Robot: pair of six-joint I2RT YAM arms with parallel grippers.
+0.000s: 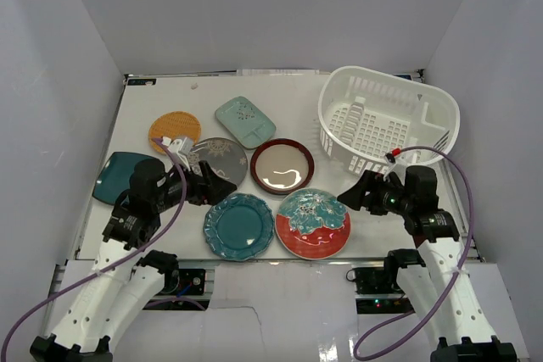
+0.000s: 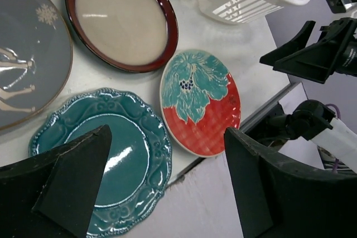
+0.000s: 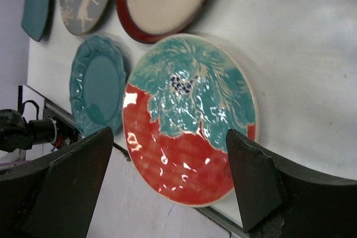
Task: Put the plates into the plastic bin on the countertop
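The right gripper moves down and back next, tilting flatter, to straddle the floral plate's nearest rim (image 1: pixel 349 224) (image 3: pixel 255 131), which lies below and behind it beside bare countertop.
Seven plates lie flat on the white countertop (image 1: pixel 297 99): orange woven (image 1: pixel 175 129), mint (image 1: pixel 244 121), dark teal squarish (image 1: pixel 114 177), grey with deer (image 1: pixel 219 158), red-rimmed cream (image 1: pixel 282 166), teal scalloped (image 1: pixel 238 226) and red-and-teal floral (image 1: pixel 312 223). The white slotted plastic bin (image 1: pixel 388 119) stands at the back right with no plate in it. My left gripper (image 1: pixel 222 190) hovers open over the near edge of the grey plate, above the scalloped plate (image 2: pixel 106 154). My right gripper (image 1: pixel 352 195) hangs open just right of the floral plate (image 3: pixel 184 121). Both hold nothing.
White walls enclose the table on three sides. The countertop's near edge (image 2: pixel 262 110) runs right below the scalloped and floral plates. Purple cables loop from both wrists. The right arm (image 2: pixel 318 54) shows in the left wrist view.
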